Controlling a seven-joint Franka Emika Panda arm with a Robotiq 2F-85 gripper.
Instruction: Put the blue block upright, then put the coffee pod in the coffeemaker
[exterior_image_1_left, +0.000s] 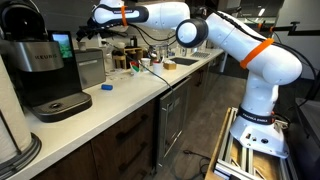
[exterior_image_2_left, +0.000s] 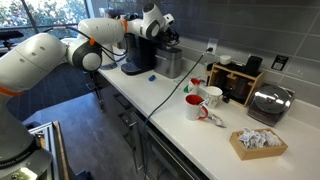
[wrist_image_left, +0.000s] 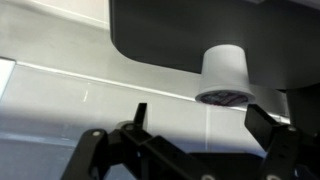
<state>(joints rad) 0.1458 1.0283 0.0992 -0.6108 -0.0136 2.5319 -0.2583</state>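
The white coffee pod (wrist_image_left: 224, 72) sits off to the right in the wrist view, beyond my gripper's fingers, so my gripper will shift that way next and advance around it.
The wrist view shows a white coffee pod (wrist_image_left: 224, 72) with its dark foil end toward the camera, set against a dark surface. It lies just beyond my open gripper (wrist_image_left: 200, 118), nearer the right finger; nothing is between the fingers. In both exterior views the gripper (exterior_image_1_left: 85, 33) (exterior_image_2_left: 167, 23) hangs high above the counter beside the black coffeemaker (exterior_image_1_left: 40, 68) (exterior_image_2_left: 138, 52). The small blue block (exterior_image_1_left: 107, 87) (exterior_image_2_left: 153, 75) lies on the white counter in front of the machine, well below the gripper.
A grey metal box (exterior_image_1_left: 90, 68) (exterior_image_2_left: 170, 62) stands next to the coffeemaker. Further along the counter are red and white mugs (exterior_image_2_left: 203, 101), a wooden caddy and a basket of packets (exterior_image_2_left: 258, 143). A cable (exterior_image_2_left: 170, 92) runs across the counter.
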